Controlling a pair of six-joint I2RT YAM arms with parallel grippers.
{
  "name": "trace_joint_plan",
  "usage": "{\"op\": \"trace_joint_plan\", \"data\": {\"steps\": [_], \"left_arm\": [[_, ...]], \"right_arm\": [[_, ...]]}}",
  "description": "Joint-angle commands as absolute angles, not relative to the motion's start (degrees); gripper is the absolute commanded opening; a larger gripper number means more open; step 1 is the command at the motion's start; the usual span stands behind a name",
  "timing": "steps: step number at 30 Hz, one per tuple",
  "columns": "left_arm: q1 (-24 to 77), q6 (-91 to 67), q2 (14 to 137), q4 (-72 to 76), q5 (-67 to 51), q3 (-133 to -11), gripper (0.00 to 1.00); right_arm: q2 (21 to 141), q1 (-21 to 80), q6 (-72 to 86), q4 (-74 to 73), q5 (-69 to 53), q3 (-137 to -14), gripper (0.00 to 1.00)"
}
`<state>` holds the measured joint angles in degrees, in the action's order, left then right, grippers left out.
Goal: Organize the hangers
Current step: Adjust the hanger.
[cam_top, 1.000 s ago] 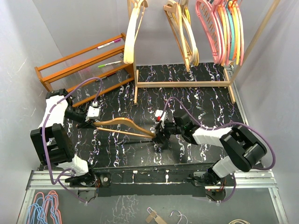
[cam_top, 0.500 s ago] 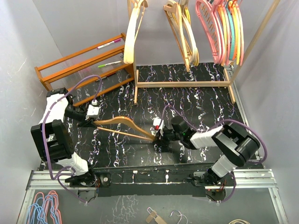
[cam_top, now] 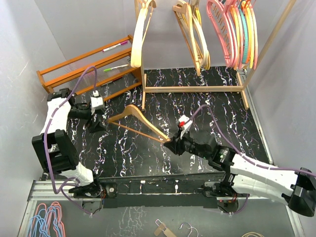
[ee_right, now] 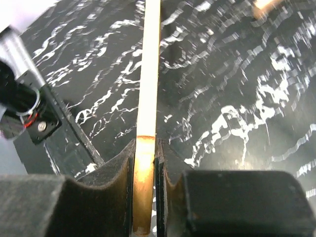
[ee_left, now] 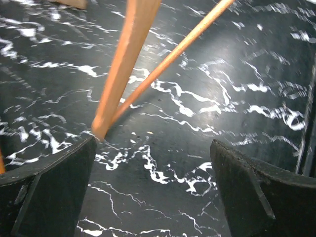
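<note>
The hanger's free end is beside my open left gripper, so I should raise my right gripper over the bare tabletop near the frame's base and release.
A tan wooden hanger (cam_top: 134,120) hangs tilted over the black marbled table, and my right gripper (cam_top: 171,144) is shut on its right end. In the right wrist view its bar (ee_right: 148,74) runs straight up from between the closed jaws of that gripper (ee_right: 144,197). My left gripper (cam_top: 97,123) stands open just left of the hanger's free left tip. In the left wrist view that tip (ee_left: 100,131) lies by the left finger of the open gripper (ee_left: 153,182), outside the gap. More hangers, tan wooden (cam_top: 140,34) and pink, teal, orange and yellow (cam_top: 237,32), hang on the rail at the back.
An orange-brown slatted shelf (cam_top: 84,69) with markers on it stands at the back left, close to the left arm. The pale wooden frame's base (cam_top: 192,89) crosses the table's far side. Blue and pink hangers (cam_top: 47,219) lie below the front edge at left.
The left gripper opened and let go of the hanger's left end. The right gripper shut on the right end and swung the hanger up and rightward.
</note>
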<state>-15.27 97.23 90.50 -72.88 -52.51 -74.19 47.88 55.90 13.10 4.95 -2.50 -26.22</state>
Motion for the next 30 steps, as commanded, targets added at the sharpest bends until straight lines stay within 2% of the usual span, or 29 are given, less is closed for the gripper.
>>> {"op": "trace_joint_plan", "data": {"steps": [1,3,5,12,23,30], "left_arm": [[-15.5,63.6,83.1,-49.6,-57.8,-73.7,0.98],[-15.5,48.2,81.6,-40.5,-54.1,-74.1,0.98],[-15.5,39.6,80.7,-37.1,-50.2,-75.4,0.98],[-15.5,25.6,76.2,-37.0,-43.4,-79.7,0.98],[-15.5,20.9,71.2,-38.9,-39.6,-79.0,0.98],[-15.5,18.6,69.5,-38.0,-39.1,-77.7,0.98]], "right_arm": [[50.3,58.0,31.0,-18.5,9.3,-36.2,0.08],[49.2,61.5,34.4,-23.0,14.3,-37.4,0.08],[46.5,65.3,37.3,-26.0,20.5,-37.4,0.08],[36.8,74.2,43.7,-32.3,34.6,-40.2,0.08],[38.5,74.9,35.6,-37.6,45.5,-50.6,0.08],[37.8,74.8,26.0,-31.3,46.5,-53.3,0.08]]}}
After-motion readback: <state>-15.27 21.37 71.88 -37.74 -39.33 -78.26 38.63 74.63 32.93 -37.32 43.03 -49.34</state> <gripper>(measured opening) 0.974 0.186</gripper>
